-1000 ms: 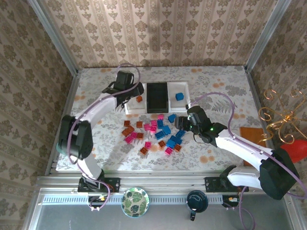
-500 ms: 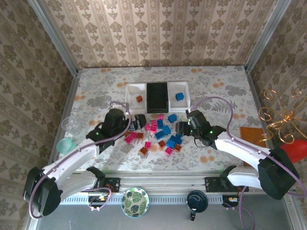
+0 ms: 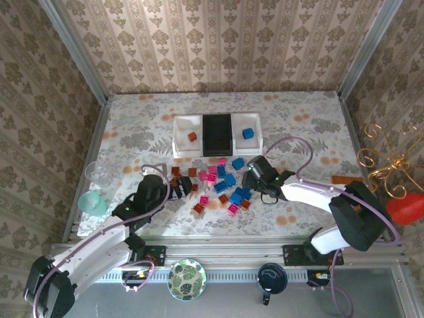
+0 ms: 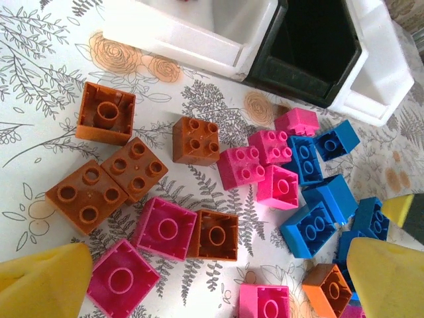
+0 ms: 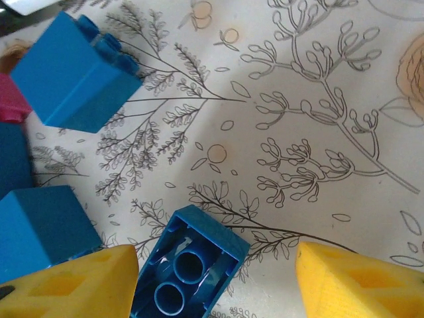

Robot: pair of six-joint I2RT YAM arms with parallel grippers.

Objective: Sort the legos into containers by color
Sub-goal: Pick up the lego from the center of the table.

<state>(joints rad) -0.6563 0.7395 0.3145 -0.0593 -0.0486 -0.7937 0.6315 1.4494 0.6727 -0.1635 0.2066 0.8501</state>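
Next, my right gripper moves down over the upturned blue brick (image 5: 190,266), which lies below it between the open fingers, so they close on its long sides.
The legos (image 3: 218,184) lie scattered mid-table in blue, magenta-pink and orange-brown. Behind them stand the joined containers: the left white tray (image 3: 179,140) holds one orange brick (image 3: 192,136), the black tray (image 3: 217,134) sits in the middle, and the right white tray (image 3: 255,141) holds one blue brick (image 3: 248,133). My left gripper (image 4: 215,286) is open over the pile's left side, above an upturned orange-brown brick (image 4: 216,234) and magenta bricks (image 4: 164,228). My right gripper (image 5: 218,285) is open with an upturned blue brick (image 5: 189,268) between its fingers, close to the left fingertip (image 5: 73,285).
A teal cup (image 3: 91,201) stands at the table's left edge. A green leaf plate (image 3: 186,279) and a black round object (image 3: 271,277) sit on the near rail. A gold wire ornament (image 3: 387,162) and a red object (image 3: 405,209) are at the right.
My left arm has swung back from the left white tray to the pile's near left side. My right gripper has crept left onto the blue bricks.
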